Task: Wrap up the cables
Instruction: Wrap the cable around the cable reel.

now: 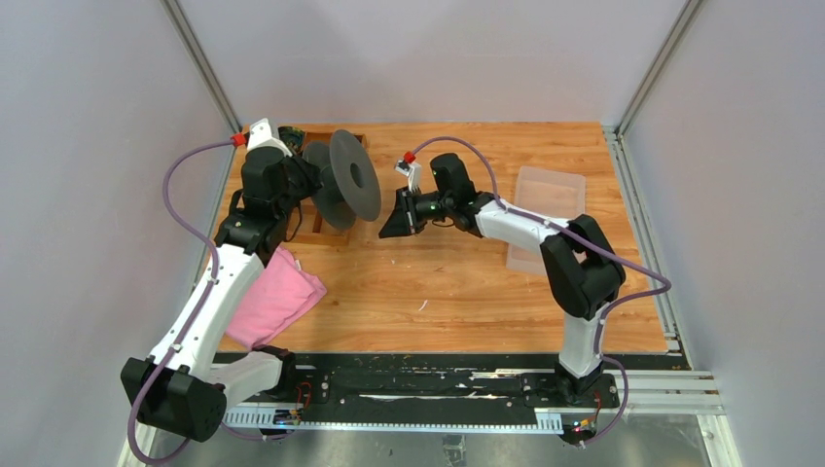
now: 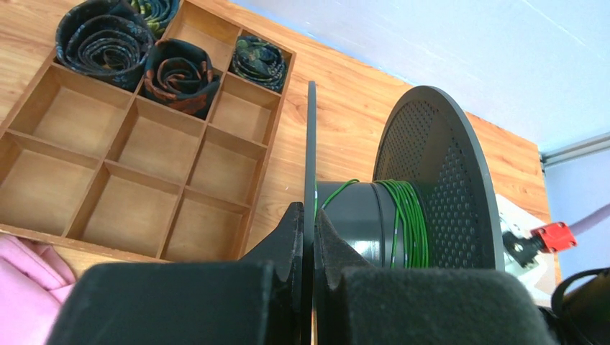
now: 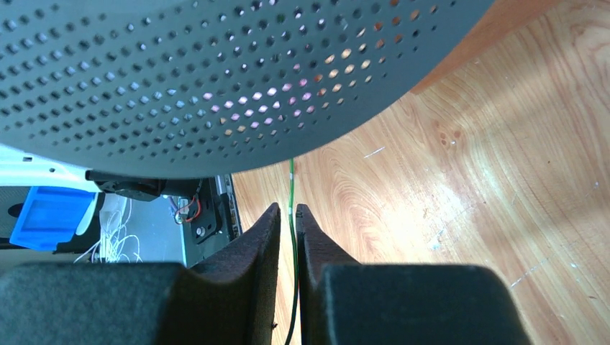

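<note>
The green cable (image 3: 291, 187) below the spool's perforated rim already runs between the open fingers, so my right gripper draws slightly back and closes on it next.
A dark grey spool (image 1: 352, 177) is held on edge above the table. My left gripper (image 1: 309, 185) is shut on its near thin flange (image 2: 311, 144), one finger on each side. Green cable (image 2: 406, 215) is wound in several turns on the hub beside the far perforated flange (image 2: 439, 165). In the right wrist view that perforated flange (image 3: 216, 72) fills the top. A single green cable strand (image 3: 291, 187) drops from it and runs between the fingers of my right gripper (image 3: 288, 210). Those jaws stand a narrow gap apart, wider than the strand. The right gripper (image 1: 397, 216) sits just right of the spool.
A wooden divided tray (image 2: 144, 144) with rolled ties in its far cells lies under and left of the spool. A pink cloth (image 1: 277, 297) lies at the front left. A clear plastic container (image 1: 545, 209) sits at the right.
</note>
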Motion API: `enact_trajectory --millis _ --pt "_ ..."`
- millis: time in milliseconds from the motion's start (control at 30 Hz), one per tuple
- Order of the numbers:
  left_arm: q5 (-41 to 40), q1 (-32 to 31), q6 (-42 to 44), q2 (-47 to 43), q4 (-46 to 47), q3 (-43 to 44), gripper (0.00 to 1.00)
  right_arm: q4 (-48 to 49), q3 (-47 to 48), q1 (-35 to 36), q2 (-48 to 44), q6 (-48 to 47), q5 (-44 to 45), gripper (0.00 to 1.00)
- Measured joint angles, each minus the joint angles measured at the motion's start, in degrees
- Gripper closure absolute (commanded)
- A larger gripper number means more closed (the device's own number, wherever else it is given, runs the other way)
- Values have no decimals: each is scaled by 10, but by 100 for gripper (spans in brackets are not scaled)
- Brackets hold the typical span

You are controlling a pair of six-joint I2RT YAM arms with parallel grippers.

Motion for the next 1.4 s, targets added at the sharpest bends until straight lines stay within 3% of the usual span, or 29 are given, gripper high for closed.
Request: enact_trajectory --millis 900,967,1067,1400 --pt "-11 5 0 0 0 0 100 -93 -13 13 -45 -129 24 77" --pt "-11 5 0 0 0 0 100 -98 -13 17 -48 -137 27 80" --pt "-11 5 0 0 0 0 100 -105 -13 21 -52 -150 31 93" --pt "-11 5 5 -3 0 0 100 -134 -6 43 -58 -175 44 99"
